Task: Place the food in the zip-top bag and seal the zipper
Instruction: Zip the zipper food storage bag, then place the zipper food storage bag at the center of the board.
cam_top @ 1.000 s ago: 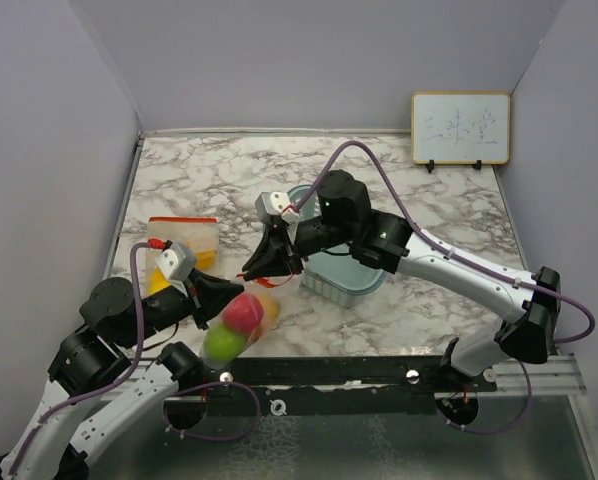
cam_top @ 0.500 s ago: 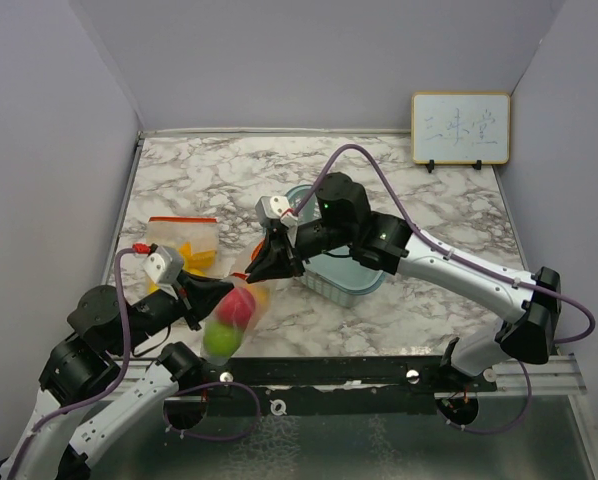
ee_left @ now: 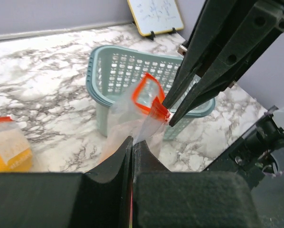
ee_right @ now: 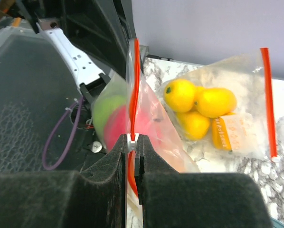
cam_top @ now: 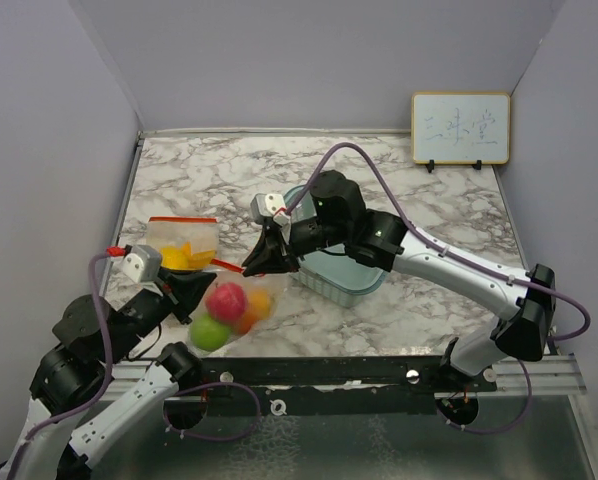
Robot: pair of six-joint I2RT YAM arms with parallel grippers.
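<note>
The orange-red zipper (ee_right: 134,85) runs past its white slider (ee_right: 134,139). My right gripper needs to pull away from my left gripper toward the teal basket's rim next, then open.
The clear zip-top bag (cam_top: 231,305) hangs stretched between my two grippers near the table's front left. It holds a red ball (cam_top: 225,300), a green fruit (cam_top: 210,332) and an orange one (cam_top: 259,302). My left gripper (cam_top: 199,290) is shut on the bag's left mouth corner, as the left wrist view (ee_left: 132,141) shows. My right gripper (cam_top: 247,267) is shut on the orange-red zipper (ee_right: 134,85) at its white slider (ee_right: 134,139). The red ball (ee_right: 144,128) and the green fruit (ee_right: 105,111) show through the plastic.
A second clear bag (cam_top: 183,243) with yellow fruits (ee_right: 199,107) lies flat at the left. The teal lattice basket (cam_top: 344,277) stands under my right arm, mid-table. A small whiteboard (cam_top: 460,128) leans on the back wall. The black front rail (cam_top: 379,375) runs below.
My left gripper has drawn back to the left with the bag's corner. My right gripper has followed slightly left. The bag with its food has shifted left and slightly back between them.
</note>
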